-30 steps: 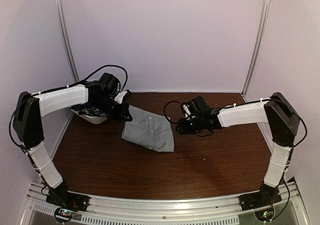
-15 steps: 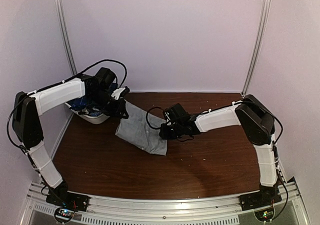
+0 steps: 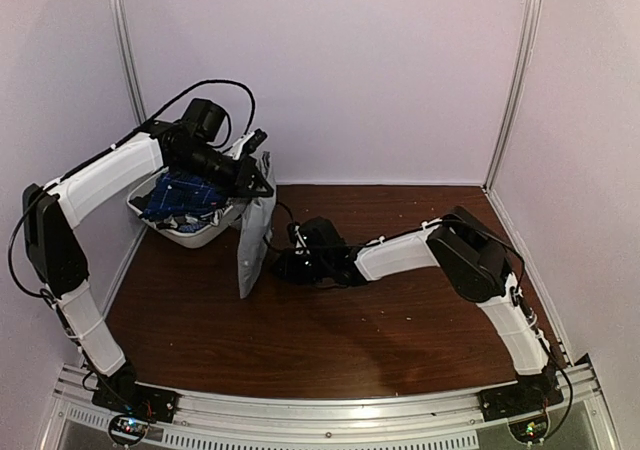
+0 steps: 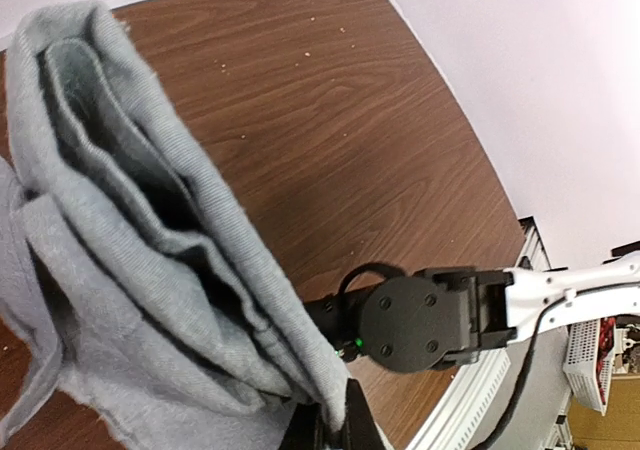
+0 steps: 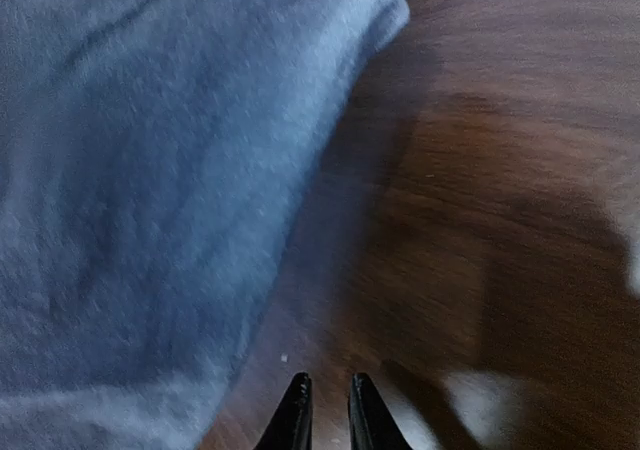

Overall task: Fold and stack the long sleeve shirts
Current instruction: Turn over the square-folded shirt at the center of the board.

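Note:
My left gripper moves down to the right in the top view next and releases the grey shirt (image 3: 252,245), since bare tabletop lies below the gripper on that side.
My left gripper (image 3: 256,173) is raised beside the basket and shut on the top edge of the plain grey shirt (image 3: 252,245). The shirt hangs in bunched folds, its bottom at the table. In the left wrist view the grey shirt (image 4: 130,230) fills the left side, pinched at my gripper (image 4: 335,425). My right gripper (image 3: 281,267) is low over the table just right of the hanging shirt. In the right wrist view its jaws (image 5: 328,410) are almost together with nothing between them, and the grey shirt (image 5: 150,170) lies to the left. Dark blue plaid shirts (image 3: 182,195) lie in the basket.
The white oval basket (image 3: 190,234) stands at the back left corner of the brown table (image 3: 400,320). The right arm's wrist (image 4: 425,320) shows in the left wrist view, under the hanging shirt. Walls and metal posts close in the back and sides.
My left gripper has lifted the grey shirt off the table, up and back, so it now hangs narrow. My right arm has reached left across the table to the shirt.

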